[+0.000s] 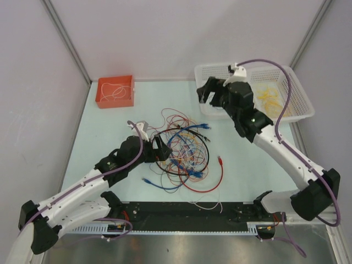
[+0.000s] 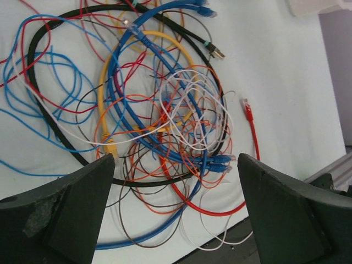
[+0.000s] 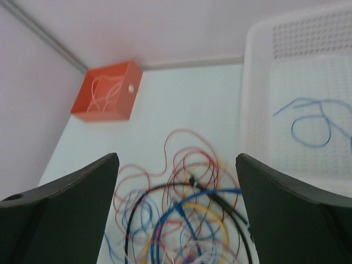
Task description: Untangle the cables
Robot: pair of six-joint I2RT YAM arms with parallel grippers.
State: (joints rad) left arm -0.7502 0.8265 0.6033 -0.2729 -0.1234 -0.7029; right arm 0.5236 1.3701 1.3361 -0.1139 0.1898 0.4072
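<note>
Because thin blue and white pieces of cable meet at the heap's sparser edge, I will lower my left gripper onto them, toward the left in its wrist view.
The cables (image 1: 184, 151) lie in one tangled heap of red, blue, orange, white, yellow and black wires in the middle of the table. My left gripper (image 1: 161, 149) is open and empty at the heap's left edge. In the left wrist view the gripper (image 2: 176, 165) has the tangle (image 2: 159, 110) between and beyond its fingers, and a red cable with a plug end (image 2: 250, 113) trails to the right. My right gripper (image 1: 206, 93) is open and empty, raised over the left white basket's left end. Its wrist view (image 3: 176, 165) looks down on the blurred heap (image 3: 192, 220).
An orange box (image 1: 115, 91) with a white wire inside stands at the back left, also in the right wrist view (image 3: 107, 96). Two white baskets stand side by side (image 1: 300, 113) at the back right: the left one holds a thin blue wire (image 3: 313, 124) and the right one yellow wires (image 1: 267, 99). A black rail (image 1: 187, 212) runs along the near edge.
</note>
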